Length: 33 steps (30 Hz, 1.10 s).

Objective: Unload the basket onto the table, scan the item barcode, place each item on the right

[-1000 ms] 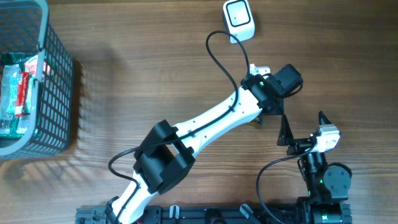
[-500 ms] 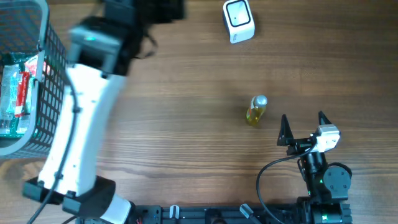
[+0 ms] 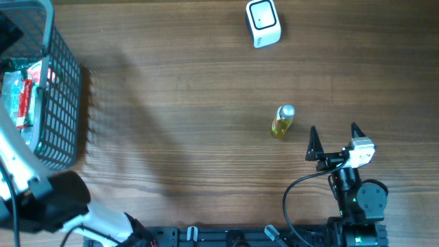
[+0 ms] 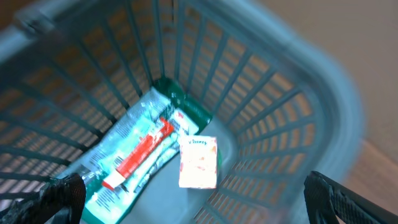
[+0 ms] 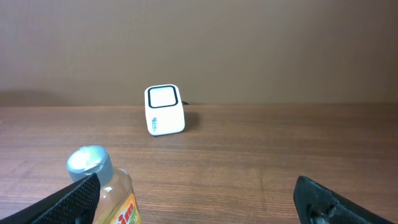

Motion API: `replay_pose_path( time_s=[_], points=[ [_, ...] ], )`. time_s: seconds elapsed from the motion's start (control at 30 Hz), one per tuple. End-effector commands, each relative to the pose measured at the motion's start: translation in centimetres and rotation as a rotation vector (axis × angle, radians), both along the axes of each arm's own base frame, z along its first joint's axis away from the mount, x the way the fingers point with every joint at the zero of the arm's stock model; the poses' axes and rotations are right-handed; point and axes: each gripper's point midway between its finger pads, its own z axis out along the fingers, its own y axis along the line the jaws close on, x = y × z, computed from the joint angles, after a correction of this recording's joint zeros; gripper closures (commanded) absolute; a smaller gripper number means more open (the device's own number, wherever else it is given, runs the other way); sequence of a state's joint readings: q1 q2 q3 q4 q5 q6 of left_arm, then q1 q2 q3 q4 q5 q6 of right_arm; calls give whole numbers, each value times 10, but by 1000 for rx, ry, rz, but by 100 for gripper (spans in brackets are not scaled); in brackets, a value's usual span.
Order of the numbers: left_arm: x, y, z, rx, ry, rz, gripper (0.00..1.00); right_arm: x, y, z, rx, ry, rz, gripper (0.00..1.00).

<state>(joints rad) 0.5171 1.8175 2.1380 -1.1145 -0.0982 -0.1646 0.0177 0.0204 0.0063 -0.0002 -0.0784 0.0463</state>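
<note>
The small white and orange tissue pack (image 4: 199, 162) lies below my left gripper, enclosed by the basket's mesh. Next, the gripper lowers inside the basket's rim, fingers astride the pack.
A small yellow bottle (image 3: 282, 121) with a silver cap stands on the wooden table, in front of the white barcode scanner (image 3: 263, 22). In the right wrist view the bottle (image 5: 106, 190) sits just inside my left fingertip, with the scanner (image 5: 165, 110) farther back. My right gripper (image 3: 336, 142) stands open and empty just right of the bottle. My left gripper (image 4: 199, 202) hangs open over the grey basket (image 4: 298, 93), above a green packet (image 4: 134, 155) and a small white and orange box (image 4: 199, 162). It holds nothing.
The grey mesh basket (image 3: 65, 103) stands at the table's left edge with packets inside. My left arm (image 3: 20, 171) reaches up along the left edge across it. A black cable loops beside the right arm's base (image 3: 295, 199).
My left arm has swung from the bottle at the middle right to above the basket at far left, leaving the bottle standing on the table. The right arm has not moved.
</note>
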Motion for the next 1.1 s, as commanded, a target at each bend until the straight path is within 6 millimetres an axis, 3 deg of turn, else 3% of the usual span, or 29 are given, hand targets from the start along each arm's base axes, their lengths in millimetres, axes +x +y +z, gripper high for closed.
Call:
replay_pose_path(
  time_s=[0.0,0.17,0.57,0.73,0.93,1.07],
  points=[
    [21,7,-56,-97,90,-57,0,0,1,0,-14,-1,8,0],
    [40,7,-122,-199,195,-108,0,0,1,0,-13,-1,8,0],
    [51,14,-217,-298,340,-100,0,0,1,0,-14,-1,8,0],
    [57,13,-241,-330,354,-107,1,0,1,0,-14,-1,8,0],
    [59,4,-263,-388,367,-130,20,0,1,0,-13,-1,8,0],
    [58,4,-264,-389,370,-130,40,0,1,0,-14,-1,8,0]
  ],
)
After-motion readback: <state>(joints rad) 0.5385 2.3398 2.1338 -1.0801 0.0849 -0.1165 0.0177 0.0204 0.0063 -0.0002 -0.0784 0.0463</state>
